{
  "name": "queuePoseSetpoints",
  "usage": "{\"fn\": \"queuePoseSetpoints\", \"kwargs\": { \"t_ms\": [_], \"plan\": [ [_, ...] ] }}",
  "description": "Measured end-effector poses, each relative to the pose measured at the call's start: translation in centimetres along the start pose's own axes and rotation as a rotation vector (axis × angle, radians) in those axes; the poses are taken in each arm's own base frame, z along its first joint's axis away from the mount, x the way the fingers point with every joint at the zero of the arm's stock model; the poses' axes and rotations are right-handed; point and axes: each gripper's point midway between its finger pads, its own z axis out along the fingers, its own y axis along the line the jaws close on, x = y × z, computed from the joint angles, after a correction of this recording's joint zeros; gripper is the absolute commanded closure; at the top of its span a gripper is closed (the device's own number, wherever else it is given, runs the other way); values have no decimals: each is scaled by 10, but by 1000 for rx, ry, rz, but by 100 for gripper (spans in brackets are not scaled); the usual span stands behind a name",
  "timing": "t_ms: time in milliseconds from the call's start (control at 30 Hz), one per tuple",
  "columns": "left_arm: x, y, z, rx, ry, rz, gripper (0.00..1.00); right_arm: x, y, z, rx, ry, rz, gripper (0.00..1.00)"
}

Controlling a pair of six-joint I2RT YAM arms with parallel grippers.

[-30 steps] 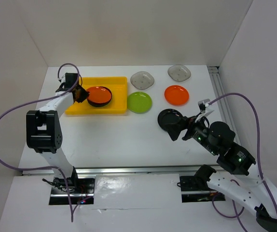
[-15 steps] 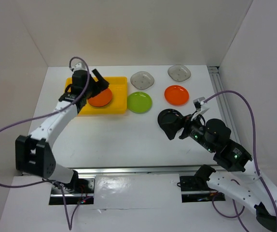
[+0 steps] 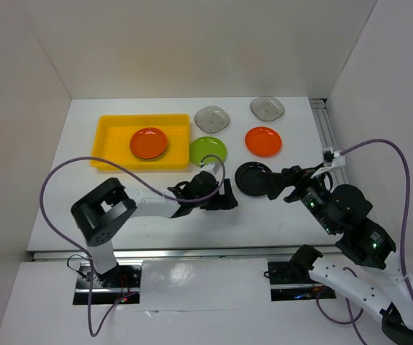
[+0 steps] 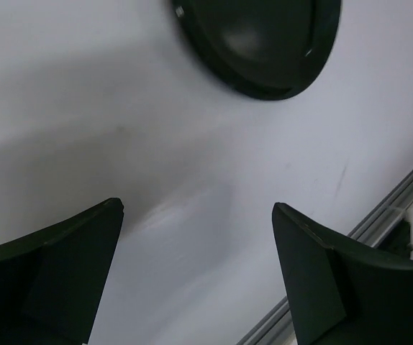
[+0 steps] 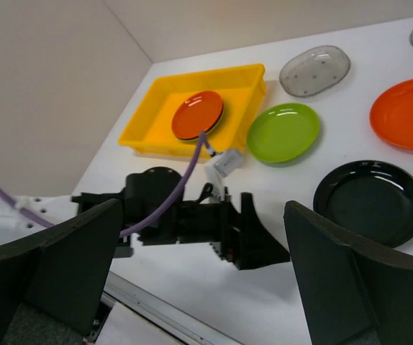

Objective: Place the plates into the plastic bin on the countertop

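My left gripper is open and will next move outward to bring its fingers around the black plate's rim on the bin side. That plate is still outside the bin.
On the white countertop (image 3: 296, 133) the yellow plastic bin (image 3: 113, 136) holds an orange plate (image 3: 149, 143) with a dark rim showing under it (image 5: 198, 114). Outside the bin lie a lime green plate (image 3: 208, 150), two grey plates (image 3: 213, 118) (image 3: 267, 108), another orange plate (image 3: 263, 141) and a black plate (image 3: 253, 177). My left gripper (image 3: 227, 195) is open and empty, low over the counter just left of the black plate (image 4: 264, 43). My right gripper (image 3: 282, 183) stands open and empty just right of that plate (image 5: 370, 201).
A metal rail (image 3: 325, 136) runs along the counter's right side and another along the front (image 3: 192, 251). White walls close in the left, back and right. The left arm's purple cable (image 3: 120, 167) loops over the counter in front of the bin.
My left gripper opened at the bin, left the orange plate there, and swung to the front middle beside the black plate. The right arm drew back a little to the right.
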Motion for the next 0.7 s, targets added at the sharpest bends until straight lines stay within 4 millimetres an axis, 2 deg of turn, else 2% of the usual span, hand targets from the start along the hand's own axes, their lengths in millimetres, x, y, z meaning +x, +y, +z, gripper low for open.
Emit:
{"fn": "queuePoseSetpoints", "kwargs": {
  "t_ms": [67, 167, 267, 400, 533, 700],
  "plan": [
    [-8, -18, 14, 50, -28, -4, 2, -8, 2, -7, -10, -23, 9, 0],
    [-21, -31, 29, 87, -67, -11, 3, -15, 3, -15, -19, -39, 18, 0],
    [-24, -26, 41, 82, -78, -33, 6, -15, 0, -19, -9, -35, 17, 0],
    [-46, -28, 60, 88, -115, -70, 15, -9, -4, -20, 7, -13, 3, 0],
    [-66, -18, 73, 78, -147, -113, 25, -8, -6, -20, 12, -11, -8, 0],
    [-85, -10, 88, 81, -174, -148, 43, -11, -5, -21, 12, -18, -15, 0]
  ]
}}
